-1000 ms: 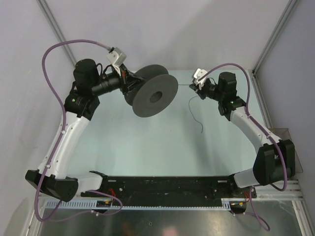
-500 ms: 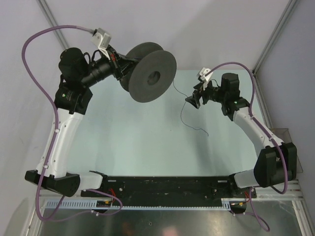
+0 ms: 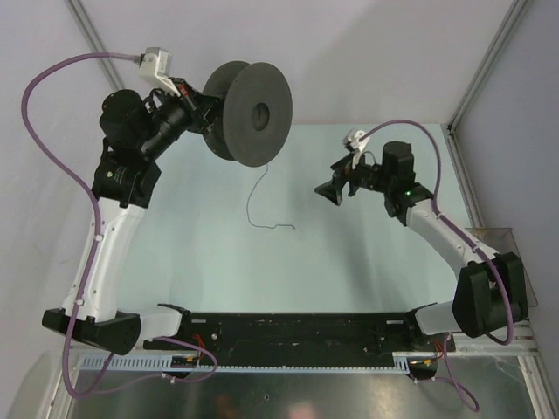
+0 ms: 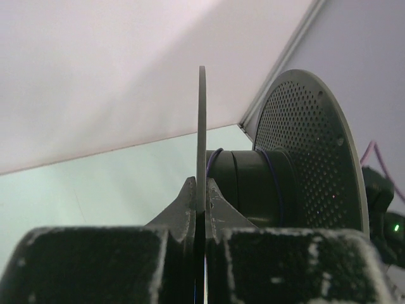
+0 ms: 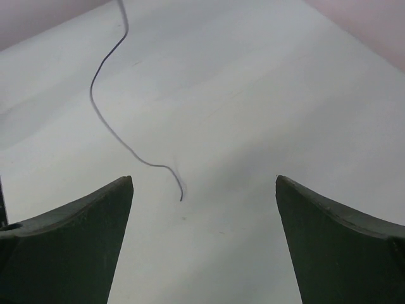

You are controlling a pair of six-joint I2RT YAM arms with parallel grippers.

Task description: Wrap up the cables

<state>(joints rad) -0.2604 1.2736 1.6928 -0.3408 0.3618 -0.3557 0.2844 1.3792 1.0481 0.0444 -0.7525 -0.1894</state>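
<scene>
I will next lower my right gripper to the left in the top view, past the cable's loose end and onto the cable's bend (image 3: 276,226) (image 5: 167,166), because the open fingers are hovering beside it.
My left gripper (image 3: 205,109) holds the dark grey spool (image 3: 253,113) high over the table's far left, its jaws shut on the edge of the near flange (image 4: 202,126). A few turns of wire lie round the hub (image 4: 215,166). The cable (image 3: 248,205), a hair-thin dark wire, hangs from the spool and its loose end trails on the table. My right gripper (image 3: 330,190) hovers to the right of it, wide open and empty. In the right wrist view the cable (image 5: 92,95) ends just ahead of the gripper (image 5: 204,178), nearer the left finger (image 5: 95,221).
The pale green table (image 3: 349,262) is walled at the back and sides, with metal frame posts (image 3: 485,70) at the corners. A black rail (image 3: 297,332) with both arm bases runs along the near edge. A clear open box (image 3: 515,240) sits at the right edge.
The right gripper has opened and let go of the cable, then shifted left. The left arm has lifted the spool up and to the left. The cable swung left beneath it.
</scene>
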